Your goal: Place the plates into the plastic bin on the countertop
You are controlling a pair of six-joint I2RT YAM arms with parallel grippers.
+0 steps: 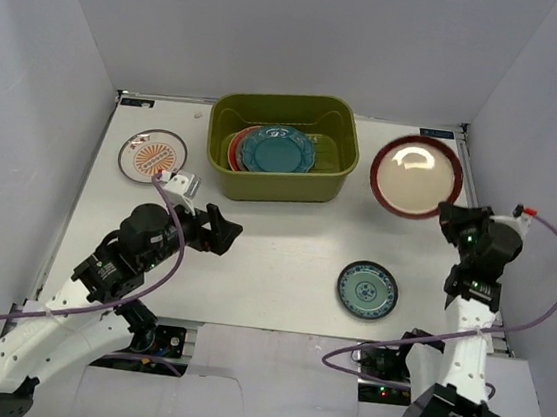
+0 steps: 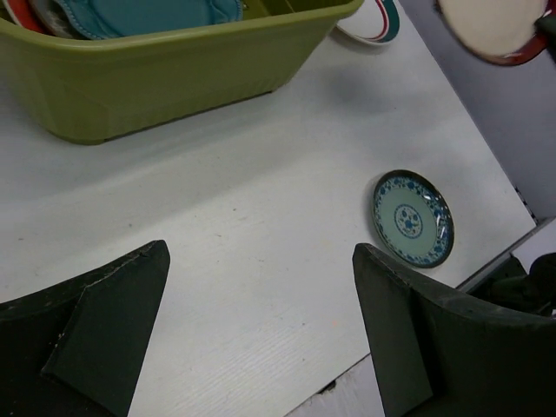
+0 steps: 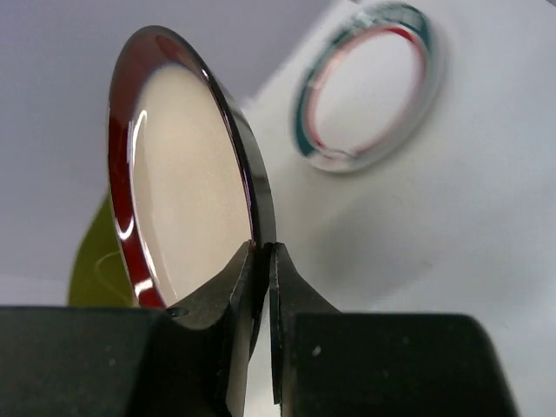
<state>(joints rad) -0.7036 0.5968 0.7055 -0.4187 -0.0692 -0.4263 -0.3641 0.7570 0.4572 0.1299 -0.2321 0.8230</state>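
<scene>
My right gripper will swing left in the top view, lower the cream plate (image 1: 415, 176) onto the bin's uncovered teal scalloped plate and release.
The olive-green plastic bin (image 1: 281, 185) stands at the back middle of the countertop (image 1: 273, 258). It holds the teal scalloped plate (image 1: 278, 149) on top of the red-teal floral plate (image 1: 234, 149). My right gripper (image 1: 449, 216) is shut on the rim of the maroon-rimmed cream plate (image 1: 415, 176) and holds it raised and tilted (image 3: 187, 191). The red-teal ringed white plate (image 3: 365, 87) lies under it. The small teal plate (image 1: 367, 289) lies front right. The orange sunburst plate (image 1: 154, 155) lies left of the bin. My left gripper (image 1: 226, 231) is open and empty in front of the bin (image 2: 174, 69).
White walls close in the table on the left, back and right. The table's front edge (image 2: 408, 326) runs well in front of my left fingers (image 2: 408, 330). The small teal plate (image 2: 413, 217) lies to the right of my left gripper (image 2: 261, 321).
</scene>
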